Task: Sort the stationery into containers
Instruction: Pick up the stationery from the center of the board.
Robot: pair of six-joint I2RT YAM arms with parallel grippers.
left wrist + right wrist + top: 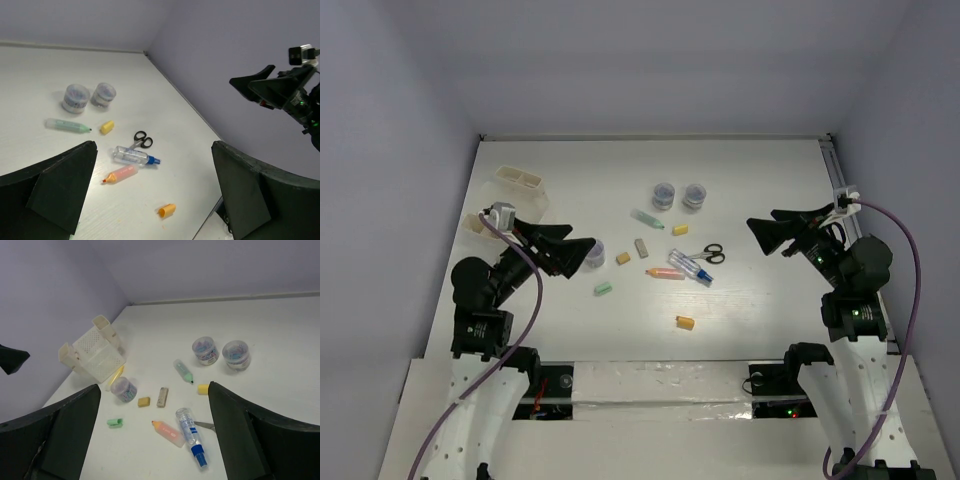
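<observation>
The third jar stands below the left gripper, just past its fingers in the top view, so the left gripper should turn downward and lower around the jar.
Loose stationery lies mid-table: green marker [647, 219], orange-pink marker [665, 273], blue-capped pen [691, 267], black-handled scissors [705, 254], tan eraser [641, 246], yellow eraser [680, 229], green eraser [603, 289], orange piece [685, 322]. Two clear jars [663, 195] stand behind them, and a third jar [594, 253] sits just ahead of my left gripper [582, 250]. That gripper is open and empty. At the right, my right gripper [757, 232] is also open and empty, hovering apart from the items. Off-white containers [523, 180] sit at the far left; in the right wrist view one container [95, 347] stands upright, a yellow marker [116, 376] beside it.
Grey walls close in the table at the back and on both sides. A cable guide [843, 195] runs along the right edge. The white front ledge [650, 380] lies between the arm bases.
</observation>
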